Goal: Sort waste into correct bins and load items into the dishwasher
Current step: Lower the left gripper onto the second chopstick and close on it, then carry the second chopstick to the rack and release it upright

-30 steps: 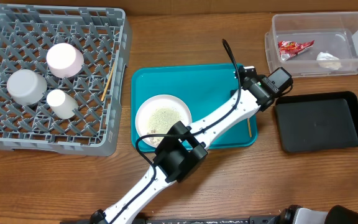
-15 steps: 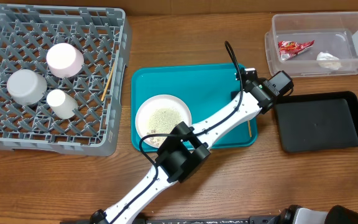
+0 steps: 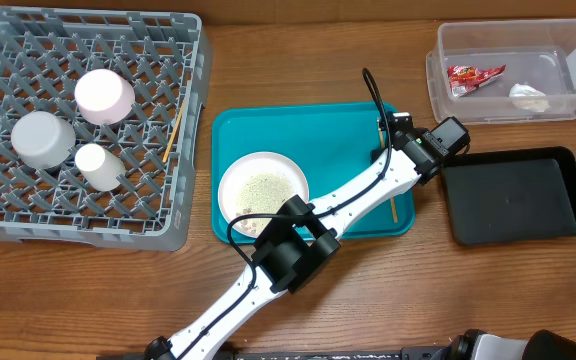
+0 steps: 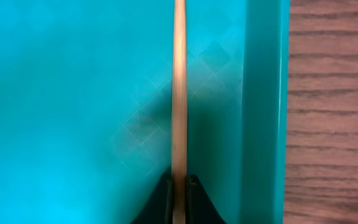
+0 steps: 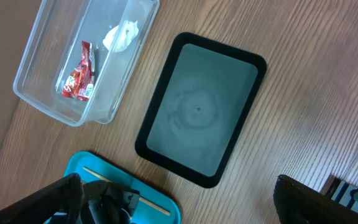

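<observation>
My left gripper will next lift and swing to the left in the overhead view, to the side of the rack holding another chopstick, and let go beside it.
My left gripper is shut on a thin wooden chopstick lying along the right side of the teal tray. From overhead the left gripper is at the tray's right edge, with the chopstick sticking out below it. A white plate with pale crumbs sits on the tray. The red wrapper and white tissue lie in the clear tub. The black bin holds nothing. My right gripper hangs open high over the table's right side.
The grey dish rack at the left holds a cup, two bowls and another chopstick. My left arm crosses the tray's lower right corner. Bare wood lies between the tray and the black bin.
The left gripper's jaws have closed on the chopstick on the tray, and the stick's lower end has shifted slightly left. The right arm has not moved.
</observation>
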You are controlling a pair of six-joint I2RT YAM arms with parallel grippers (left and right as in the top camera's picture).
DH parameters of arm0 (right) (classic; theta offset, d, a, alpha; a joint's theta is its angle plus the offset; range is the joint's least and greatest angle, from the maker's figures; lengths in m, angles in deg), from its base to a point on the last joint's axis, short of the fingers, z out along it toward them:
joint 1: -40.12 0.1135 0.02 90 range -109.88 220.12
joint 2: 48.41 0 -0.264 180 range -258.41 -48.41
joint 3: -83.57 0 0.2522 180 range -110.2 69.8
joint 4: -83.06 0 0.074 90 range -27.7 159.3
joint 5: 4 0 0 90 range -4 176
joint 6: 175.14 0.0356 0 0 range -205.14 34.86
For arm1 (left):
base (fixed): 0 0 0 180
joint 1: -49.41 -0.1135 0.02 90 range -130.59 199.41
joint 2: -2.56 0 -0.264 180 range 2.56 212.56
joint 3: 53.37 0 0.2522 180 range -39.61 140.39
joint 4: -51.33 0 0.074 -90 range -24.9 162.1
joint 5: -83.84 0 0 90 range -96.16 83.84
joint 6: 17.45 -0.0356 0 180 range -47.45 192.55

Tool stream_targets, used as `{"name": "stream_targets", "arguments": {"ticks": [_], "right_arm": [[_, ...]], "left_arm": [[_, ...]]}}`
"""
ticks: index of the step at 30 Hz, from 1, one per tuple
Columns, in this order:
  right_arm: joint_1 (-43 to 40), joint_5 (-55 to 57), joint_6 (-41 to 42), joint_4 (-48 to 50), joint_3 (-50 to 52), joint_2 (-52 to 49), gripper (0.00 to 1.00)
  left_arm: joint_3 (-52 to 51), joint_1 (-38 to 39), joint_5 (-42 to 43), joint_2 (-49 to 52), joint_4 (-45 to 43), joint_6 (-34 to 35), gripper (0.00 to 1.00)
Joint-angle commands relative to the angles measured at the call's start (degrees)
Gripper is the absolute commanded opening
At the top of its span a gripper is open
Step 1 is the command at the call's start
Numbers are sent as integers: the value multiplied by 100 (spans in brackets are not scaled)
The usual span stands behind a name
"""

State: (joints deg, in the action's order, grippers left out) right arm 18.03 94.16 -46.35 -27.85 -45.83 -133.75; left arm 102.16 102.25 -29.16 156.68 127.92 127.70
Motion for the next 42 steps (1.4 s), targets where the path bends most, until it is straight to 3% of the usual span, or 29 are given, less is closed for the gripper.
{"name": "stream_targets", "arguments": {"ticks": [1, 5, 15, 20, 23, 28, 30, 36, 42], "right_arm": [[-17, 81, 7, 15, 17, 68, 100], [-17, 81, 7, 15, 17, 68, 100], [-17, 81, 7, 15, 17, 68, 100], [-17, 81, 7, 15, 17, 68, 100], [-17, 81, 7, 15, 17, 68, 100], [-17, 81, 7, 15, 17, 68, 100], [-17, 81, 7, 15, 17, 68, 100], [-17, 81, 7, 15, 17, 68, 100], [-17, 81, 7, 15, 17, 68, 100]], "left_arm": [[55, -131, 4, 118, 186, -437, 4], [494, -358, -131, -111, 752, -1130, 4], [1311, -1764, -463, -1440, 1325, -4201, 4], [1311, -2907, -254, -1873, 1408, -4798, 4], [1311, -3672, 575, -1908, 1582, -5130, 4], [1283, -4933, 3303, -1757, 2120, -6625, 4], [1281, -5307, 4028, -1659, 2323, -7007, 4], [1279, -6105, 4625, -1226, 2719, -6832, 4], [1276, -6258, 4826, -885, 2815, -6564, 4]]}}
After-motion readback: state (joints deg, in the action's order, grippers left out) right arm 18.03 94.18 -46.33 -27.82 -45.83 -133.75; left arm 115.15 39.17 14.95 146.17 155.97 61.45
